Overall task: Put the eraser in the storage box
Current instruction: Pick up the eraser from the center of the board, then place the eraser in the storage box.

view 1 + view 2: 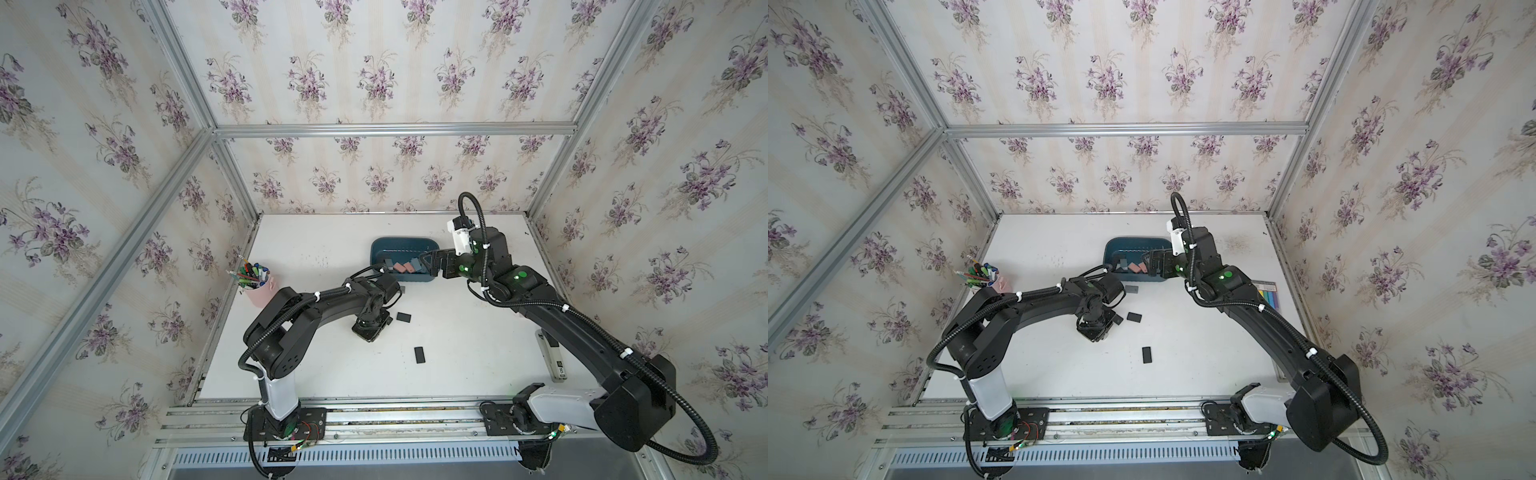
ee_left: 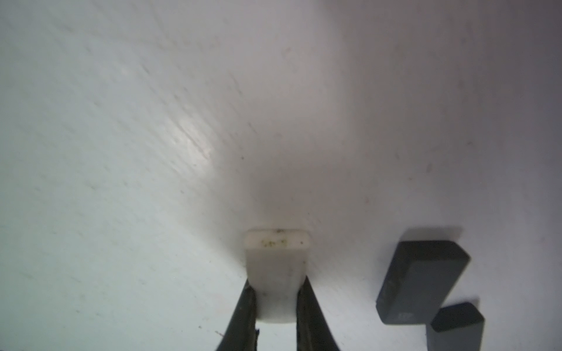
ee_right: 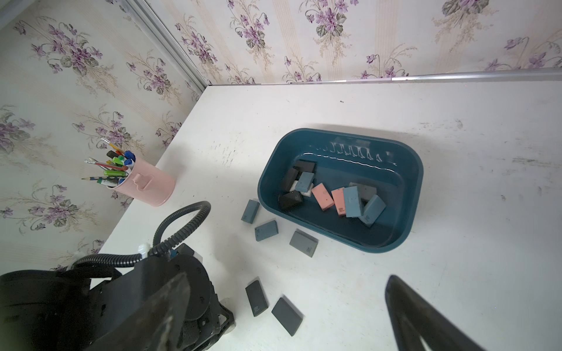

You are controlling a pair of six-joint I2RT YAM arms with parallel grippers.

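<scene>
I will next raise my left gripper, carry the white eraser outward and dip into the storage box's end nearest the pen cup to release it, because raised sides go around the storage box.
My left gripper is shut on a white eraser that rests on the white table; its fingers press both sides. In both top views this gripper points straight down at mid-table, hiding the eraser. The storage box, a dark teal tub, stands behind it and holds several pink, blue, black and grey erasers. My right gripper hovers open over the box's near right side with nothing between its fingers.
Loose erasers lie on the table: two black ones beside the left gripper, another black one nearer the front, blue and grey ones by the box. A pink pen cup stands at the left edge.
</scene>
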